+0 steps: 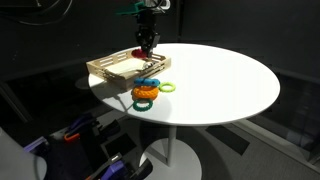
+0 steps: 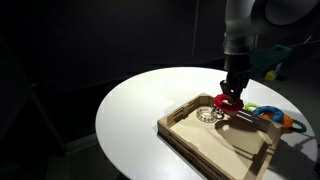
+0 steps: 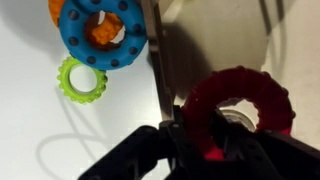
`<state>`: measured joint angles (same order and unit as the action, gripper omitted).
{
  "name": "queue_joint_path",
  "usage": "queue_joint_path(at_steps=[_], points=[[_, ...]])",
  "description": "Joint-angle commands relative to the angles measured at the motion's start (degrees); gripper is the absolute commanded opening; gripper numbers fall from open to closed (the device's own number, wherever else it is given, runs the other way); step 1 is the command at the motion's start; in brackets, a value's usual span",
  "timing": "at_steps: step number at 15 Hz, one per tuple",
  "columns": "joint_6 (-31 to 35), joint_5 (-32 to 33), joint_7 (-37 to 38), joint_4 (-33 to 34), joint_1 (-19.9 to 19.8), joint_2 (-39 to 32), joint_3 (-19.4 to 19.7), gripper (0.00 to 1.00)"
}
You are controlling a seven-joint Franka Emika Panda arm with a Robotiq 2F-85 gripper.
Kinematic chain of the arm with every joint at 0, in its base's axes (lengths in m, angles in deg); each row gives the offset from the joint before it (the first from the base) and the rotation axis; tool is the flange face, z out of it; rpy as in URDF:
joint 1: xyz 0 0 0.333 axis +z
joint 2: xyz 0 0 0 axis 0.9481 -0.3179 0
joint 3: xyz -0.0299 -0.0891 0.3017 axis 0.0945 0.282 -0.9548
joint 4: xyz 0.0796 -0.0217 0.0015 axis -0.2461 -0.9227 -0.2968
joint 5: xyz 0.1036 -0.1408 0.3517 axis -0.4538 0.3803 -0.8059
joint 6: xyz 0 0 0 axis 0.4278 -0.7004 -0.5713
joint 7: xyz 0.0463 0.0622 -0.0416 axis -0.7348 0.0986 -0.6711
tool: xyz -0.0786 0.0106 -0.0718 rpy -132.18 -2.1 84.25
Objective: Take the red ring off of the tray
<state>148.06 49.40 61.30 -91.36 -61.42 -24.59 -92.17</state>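
The red ring (image 3: 240, 100) is still hanging over the tray, so I will move my gripper across the tray's side, lower it over the blue ring and let go.
The red ring (image 3: 240, 100) is pinched at its rim between the fingers of my gripper (image 3: 197, 140), which is shut on it. In an exterior view the gripper (image 2: 232, 92) holds the red ring (image 2: 229, 102) just above the far side of the light-wood tray (image 2: 200, 145). A pale ring (image 2: 208, 113) lies in the tray beneath it. In an exterior view the gripper (image 1: 147, 42) hangs over the tray (image 1: 108, 70) at the back of the round white table (image 1: 220, 80).
A blue ring (image 3: 100, 35) lies on an orange ring (image 3: 60, 8) on the table just outside the tray wall (image 3: 155, 60). A green ring (image 3: 80, 80) lies beside them. They also show in both exterior views (image 1: 148, 88) (image 2: 275, 115).
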Motion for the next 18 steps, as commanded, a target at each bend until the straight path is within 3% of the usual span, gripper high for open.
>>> queue_joint_path(at_steps=[1,10,18], points=[[-4.70,1.36,3.82,1.27,-1.82,1.51,1.67,0.10],[-8.68,1.65,12.80,-0.40,-5.85,2.15,5.56,0.10],[-10.43,1.70,16.70,-2.62,-6.79,-0.12,6.65,0.10]])
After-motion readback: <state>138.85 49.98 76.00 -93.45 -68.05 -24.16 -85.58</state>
